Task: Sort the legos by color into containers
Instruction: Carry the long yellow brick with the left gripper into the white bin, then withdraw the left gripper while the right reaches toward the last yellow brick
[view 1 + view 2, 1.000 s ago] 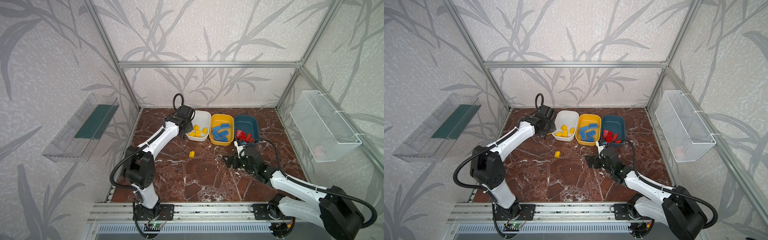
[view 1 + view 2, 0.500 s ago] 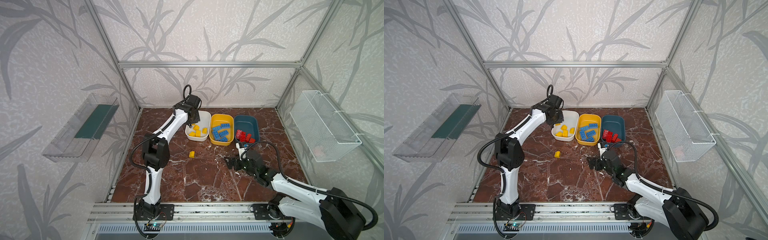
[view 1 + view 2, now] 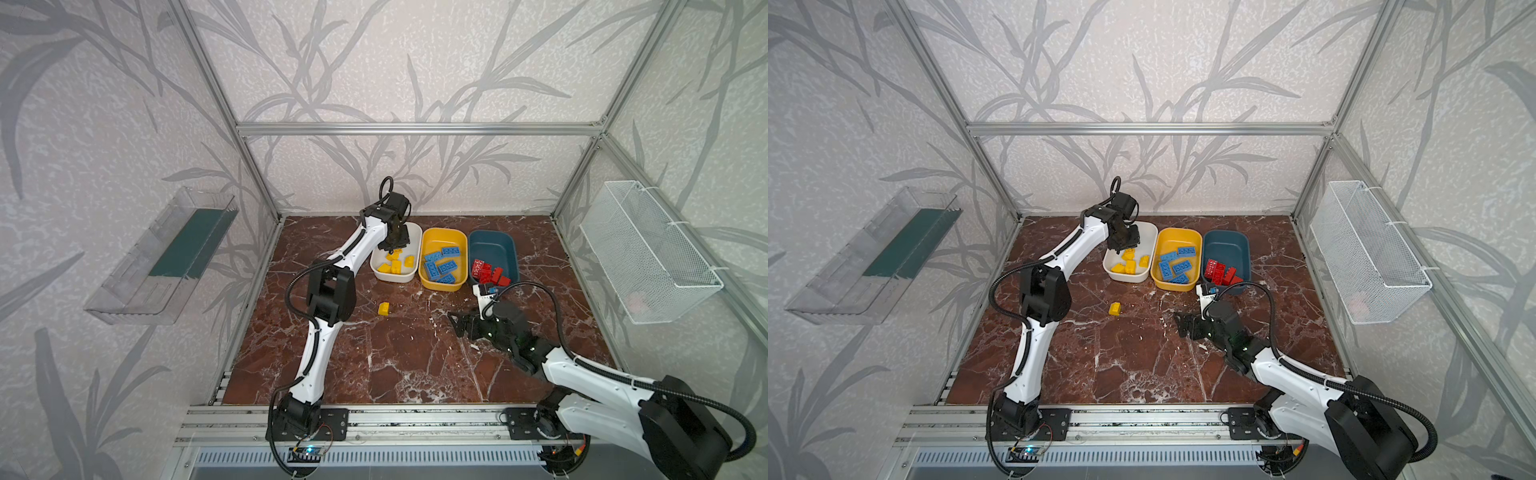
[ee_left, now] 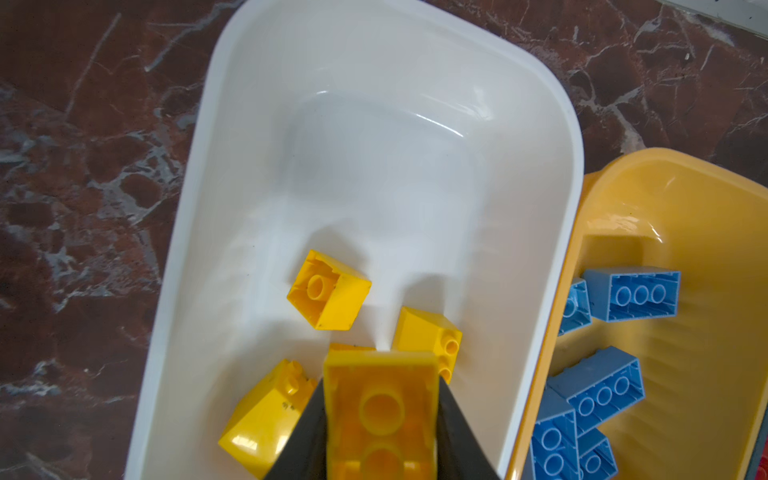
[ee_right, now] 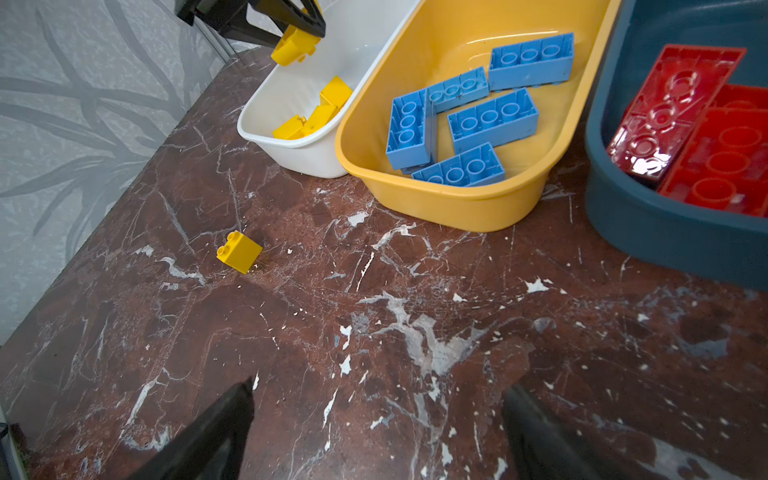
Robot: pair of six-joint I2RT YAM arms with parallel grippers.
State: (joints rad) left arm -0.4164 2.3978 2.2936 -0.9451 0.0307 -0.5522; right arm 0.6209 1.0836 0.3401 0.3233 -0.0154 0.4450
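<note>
My left gripper goes down inside the white container's rim next and releases the yellow lego among its own color, since the container's yellow legos lie below the gripper.
My left gripper [image 4: 380,384] is shut on a yellow lego [image 4: 380,415] and hangs over the white container [image 4: 199,166], which holds several yellow legos [image 4: 328,295]. In both top views the left gripper [image 3: 395,244] [image 3: 1126,244] sits above the tub's far half. Blue legos [image 3: 442,264] lie in the yellow container [image 3: 442,233], red legos [image 3: 486,272] in the teal container [image 3: 494,245]. One loose yellow lego [image 3: 383,308] [image 5: 240,251] lies on the marble floor. My right gripper [image 3: 458,326] [image 5: 380,386] stands open and empty, low over the floor, right of that lego.
A white wire basket [image 3: 648,253] hangs on the right wall and a clear tray [image 3: 166,257] on the left wall. Aluminium frame posts stand at the corners. A metal rail [image 3: 415,419] runs along the front edge.
My left arm has swung right from beside the white container to above it, with the yellow lego in its grip. The right arm has barely moved.
</note>
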